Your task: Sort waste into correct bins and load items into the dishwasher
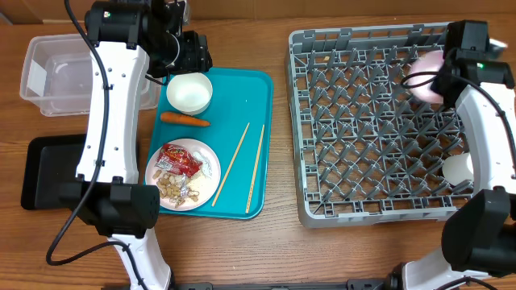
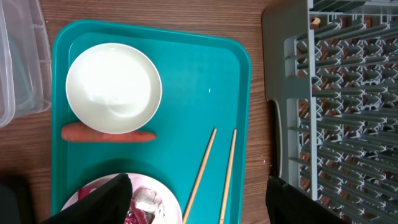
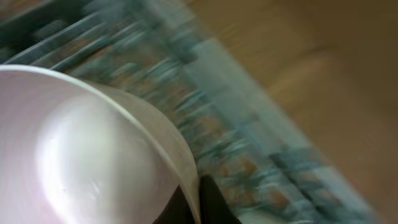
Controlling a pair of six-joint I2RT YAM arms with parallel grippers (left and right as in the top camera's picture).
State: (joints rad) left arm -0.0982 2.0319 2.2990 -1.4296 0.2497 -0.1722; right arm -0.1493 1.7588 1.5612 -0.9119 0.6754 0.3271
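Note:
The right gripper tilts next, then lowers the bowl onto free pegs beyond the white cup (image 1: 458,169) at the near part of the rack's edge.
My right gripper (image 3: 198,202) is shut on the rim of a pink bowl (image 1: 426,76) and holds it over the far right of the grey dish rack (image 1: 322,173); the bowl fills the blurred right wrist view (image 3: 81,149). A white cup (image 1: 458,169) sits in the rack at the right. My left gripper (image 2: 199,205) is open and empty above the teal tray (image 1: 258,97). On the tray are a white bowl (image 1: 189,91), a carrot (image 1: 185,120), two chopsticks (image 1: 242,161) and a plate (image 1: 211,157) with a red wrapper (image 1: 180,158), a white wrapper and peanuts (image 1: 173,187).
A clear tub (image 1: 60,72) stands at the far left. A black tray (image 1: 48,173) lies in front of it, partly under my left arm. Bare wood table (image 1: 278,161) runs between the teal tray and the rack.

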